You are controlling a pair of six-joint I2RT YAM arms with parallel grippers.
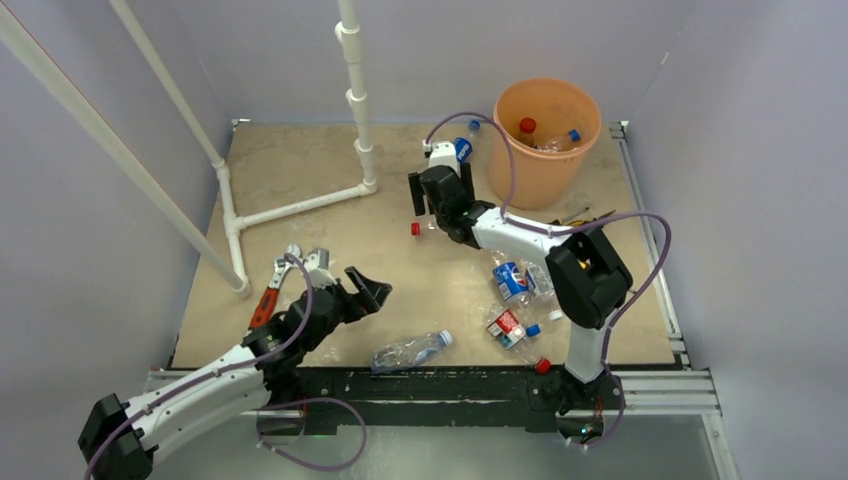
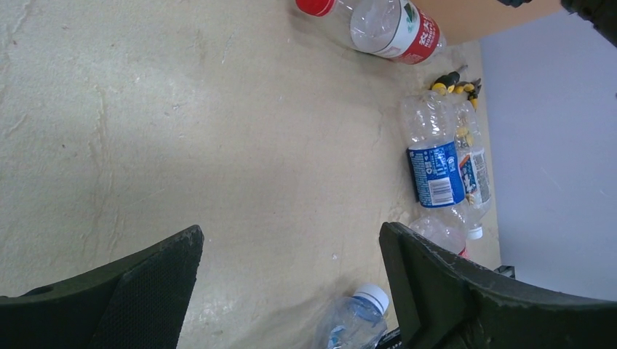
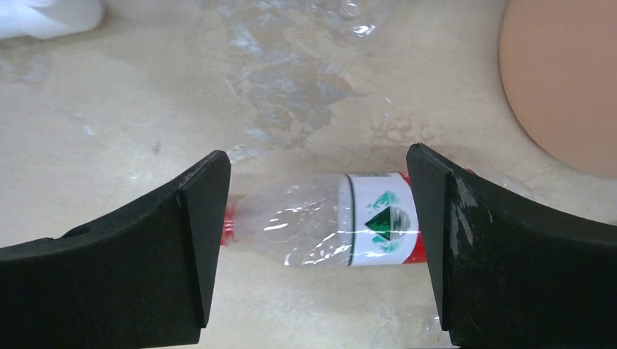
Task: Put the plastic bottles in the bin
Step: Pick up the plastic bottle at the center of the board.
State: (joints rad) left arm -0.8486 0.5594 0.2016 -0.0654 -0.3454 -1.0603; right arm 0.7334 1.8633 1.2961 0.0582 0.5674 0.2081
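The open left gripper moves to the right in the top view and down onto the red-capped bottle's neck next, since the bottle is slimmest there.
The orange bin stands at the back right with two plastic bottles inside; its wall shows in the right wrist view. My right gripper hangs open just left of the bin, its jaws either side of a red-capped bottle lying lengthwise on the table. A blue-labelled bottle lies behind it. My left gripper is open and empty over bare table. A white-capped bottle lies below it. More bottles lie at the right.
A white pipe frame stands on the table's left and back. A red-handled wrench lies beside my left arm. Yellow-and-black tools lie near the bin. Grey walls close in the table on three sides.
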